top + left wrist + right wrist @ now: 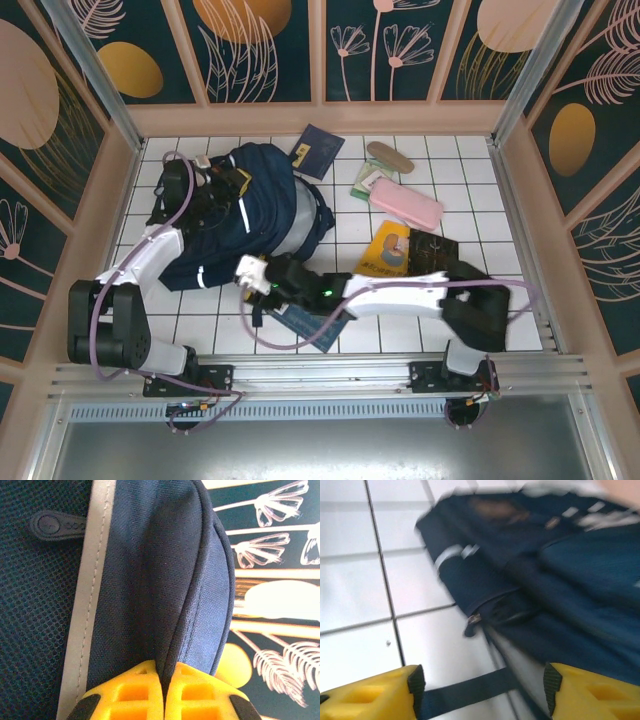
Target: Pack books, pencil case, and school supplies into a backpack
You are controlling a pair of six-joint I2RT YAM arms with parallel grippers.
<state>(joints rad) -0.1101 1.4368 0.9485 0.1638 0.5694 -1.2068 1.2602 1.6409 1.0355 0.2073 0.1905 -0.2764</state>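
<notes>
To release the pinched fold [240, 181] [172, 652] at the backpack's far end, my left gripper will lower it first, since that end is still held up off the table.
The navy backpack [235, 225] lies on the left part of the white tiled table. My left gripper [222, 182] is at its far end, shut on a fold of the backpack's fabric [165, 630] beside the pale stripe [92, 605]. My right gripper [250, 274] hovers open at the bag's near edge, and a dark strap [470, 692] crosses the tiles between its fingers [416, 682] without being pinched. A zipper pull [472, 622] hangs just ahead. The blue book [310, 322] lies under my right arm. Yellow [386, 248] and black [432, 250] books, the navy booklet [318, 150], the pink pencil case [405, 203], a tan oval [390, 156] and a green pack [366, 182] lie to the right.
Wooden-framed patterned walls [320, 115] close in the table on three sides. A metal rail [320, 365] with both arm bases runs along the near edge. Bare tiles [470, 180] lie at the far right.
</notes>
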